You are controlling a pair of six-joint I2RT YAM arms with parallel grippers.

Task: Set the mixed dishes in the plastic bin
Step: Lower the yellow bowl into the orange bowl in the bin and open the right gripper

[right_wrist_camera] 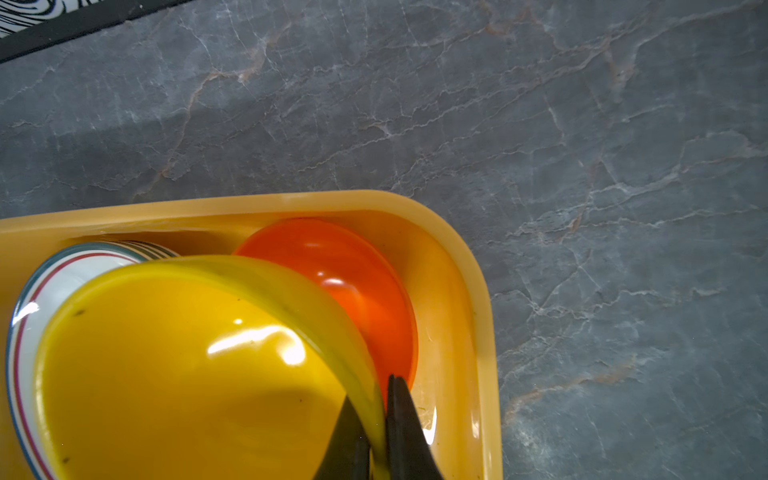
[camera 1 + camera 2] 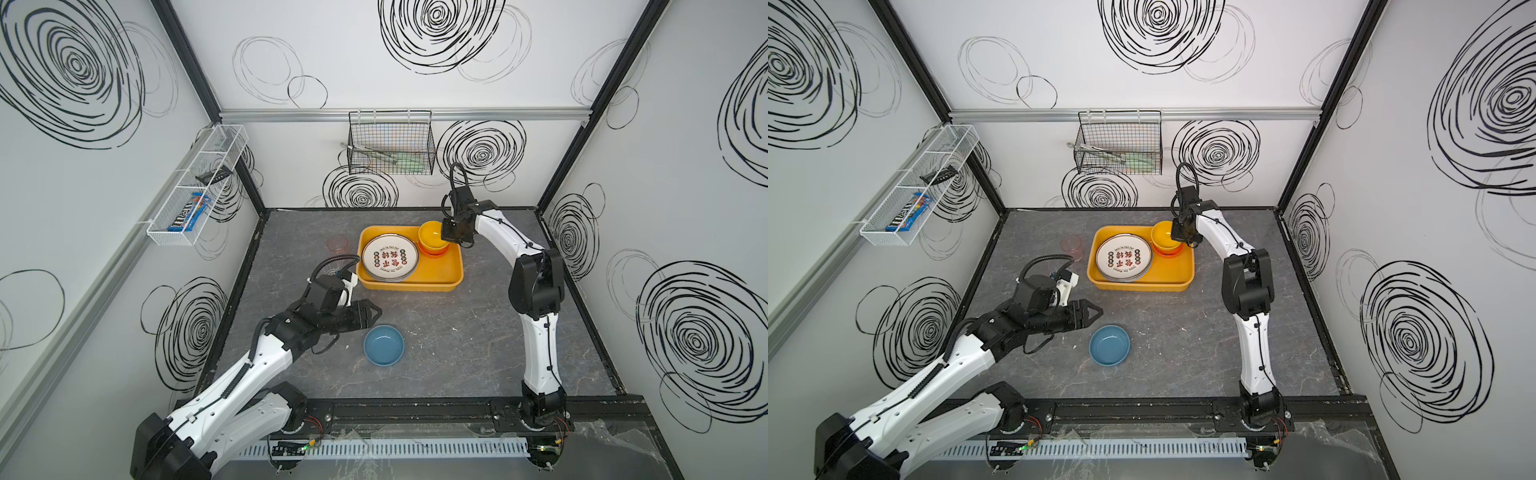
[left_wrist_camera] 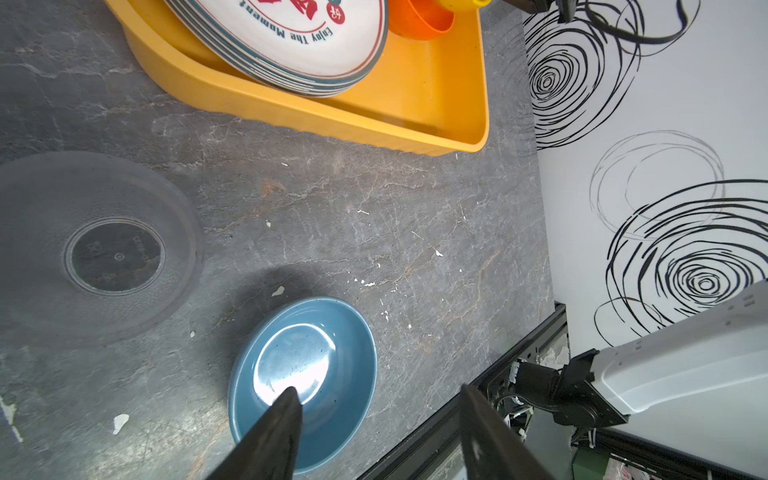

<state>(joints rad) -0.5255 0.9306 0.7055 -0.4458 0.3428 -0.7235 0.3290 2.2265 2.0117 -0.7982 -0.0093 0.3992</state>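
Observation:
Next I will lower my right gripper to nest the yellow bowl in the orange bowl (image 2: 434, 252) (image 1: 353, 274) below it and release the yellow bowl's rim, as the yellow bowl still hangs above.
The yellow-orange plastic bin (image 2: 453, 272) sits at the table's back middle and holds a stack of white plates (image 2: 390, 257) with red-black characters. An orange bowl (image 1: 353, 274) lies in its far right corner. My right gripper (image 1: 370, 388) is shut on the rim of a yellow bowl (image 2: 430, 235), held tilted just over the orange one. A blue bowl (image 2: 384, 345) stands on the table in front. My left gripper (image 2: 376, 313) hovers open at its left rim, empty; in the left wrist view one fingertip (image 3: 286, 399) is over the blue bowl (image 3: 307, 374). A pinkish cup (image 2: 337, 244) stands left of the bin.
A wide clear dish (image 3: 112, 249) shows in the left wrist view, beside the bin. A black wire basket (image 2: 390, 143) hangs on the back wall. A white mesh rack (image 2: 195, 187) is on the left wall. A black rail (image 2: 415, 409) borders the front.

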